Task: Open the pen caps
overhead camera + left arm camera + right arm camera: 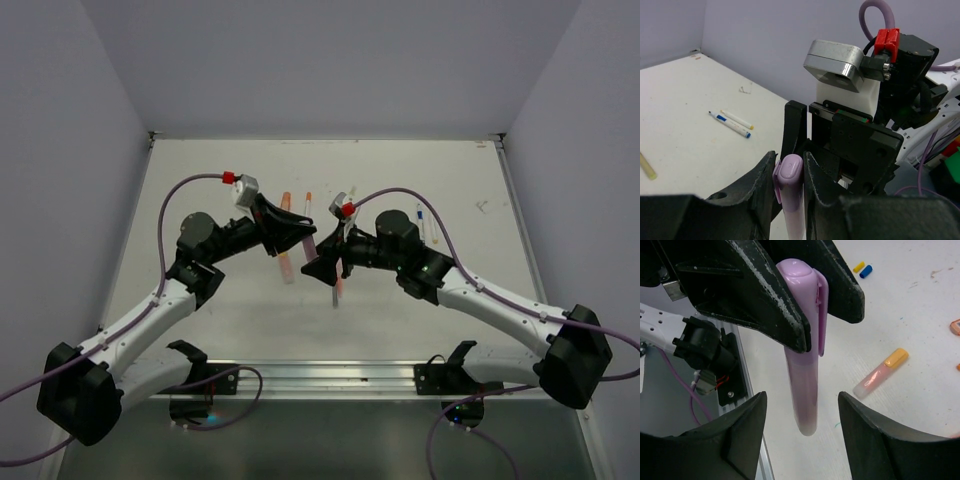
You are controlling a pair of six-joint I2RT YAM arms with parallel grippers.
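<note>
My left gripper swings left in the top view and down next, releasing the lilac cap (789, 175) beside the blue one, as the loose caps lie on that side of the table.
My left gripper (789, 172) is shut on the lilac cap (789, 175) of a lilac highlighter and holds it off the table. In the right wrist view the cap (807, 295) is clamped between the left fingers (765, 295), and the pen's body (802, 390) hangs down. My right gripper (801, 402) is open, with one finger on each side of the body's lower end, apart from it. In the top view the two grippers, left (300, 238) and right (325, 262), meet over the table's middle.
An orange-capped pink highlighter (880, 372) lies on the table under the grippers. Loose yellow (858, 266) and blue (866, 271) caps lie farther off. A blue-tipped pen (730, 123) and a thin white pen (737, 119) lie at the right; other pens (286, 205) lie behind.
</note>
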